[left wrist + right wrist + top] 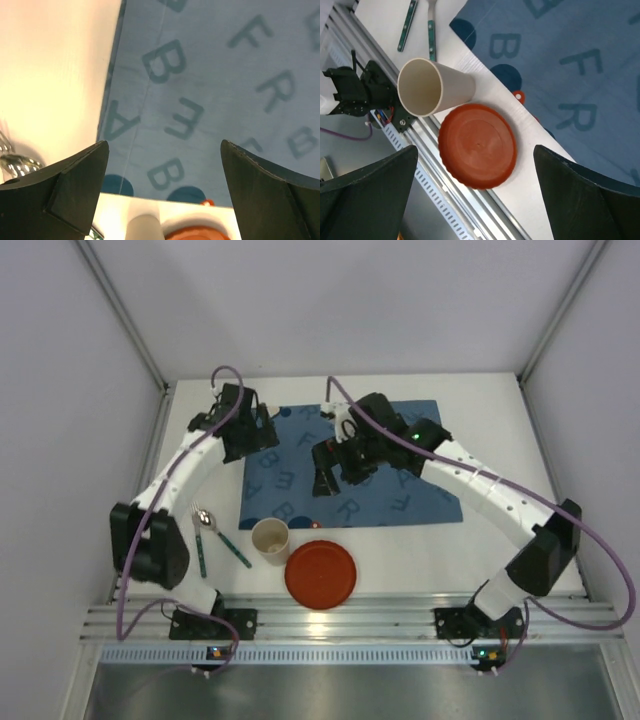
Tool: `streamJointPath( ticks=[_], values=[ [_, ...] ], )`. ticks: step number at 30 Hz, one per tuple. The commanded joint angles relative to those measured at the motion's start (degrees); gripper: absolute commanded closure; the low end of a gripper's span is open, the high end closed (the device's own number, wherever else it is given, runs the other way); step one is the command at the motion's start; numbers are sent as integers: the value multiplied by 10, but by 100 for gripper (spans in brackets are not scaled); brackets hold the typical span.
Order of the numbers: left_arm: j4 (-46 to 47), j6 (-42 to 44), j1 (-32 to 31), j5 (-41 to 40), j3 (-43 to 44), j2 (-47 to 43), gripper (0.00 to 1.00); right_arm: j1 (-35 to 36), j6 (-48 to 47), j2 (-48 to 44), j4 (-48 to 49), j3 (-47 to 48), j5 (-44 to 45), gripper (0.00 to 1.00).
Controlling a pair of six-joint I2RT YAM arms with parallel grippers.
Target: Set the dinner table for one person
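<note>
The right gripper moves down and back from over the mat (210, 90) to the cream cup's plate-side rim next, because the cup still stands off the mat.
The white dinner table (490, 540) bears a blue letter-printed placemat (400, 490) at its middle. A red plate (320, 574) and a cream cup (270, 538) stand near the front rail, off the mat. Two green-handled utensils, one a spoon (203, 530), lie left of the cup. My left gripper (260, 430) is open and empty above the mat's left edge; the left wrist view shows its gripper (165, 185) over the mat (210, 90). My right gripper (338, 478) is open and empty above the mat's middle; in the right wrist view the gripper (475, 200) frames the plate (477, 145) and cup (437, 90).
A ribbed aluminium rail (350, 620) runs along the table's near edge, with both arm bases bolted there. White walls enclose the table at the left, back and right. The utensils (431, 30) lie side by side near the table's front left.
</note>
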Motion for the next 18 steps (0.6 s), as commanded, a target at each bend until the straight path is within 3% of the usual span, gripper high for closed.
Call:
streamJointPath(
  ticks=[1,3,5,9,15,18],
  values=[
    [157,-51,15,-3,-139,-135,2,47,-28,74,-5,58,-14,0],
    [174,-55,44,85,-165,-156,2,57,-25,101,-4,88,-15,0],
    [89,-63,50,53,-143,-151,2,75,-24,142,-12,113,-7,0],
    [-39,-86,51,-110,-122,-171,3,106,-26,202,-22,163,6,0],
    [-97,-138,51,-127,-165,-233,5,148,-21,264,-27,167,32,0],
    [-69,-156,51,-96,-215,-278,6,155,-11,275,-18,155,33,0]
  ],
)
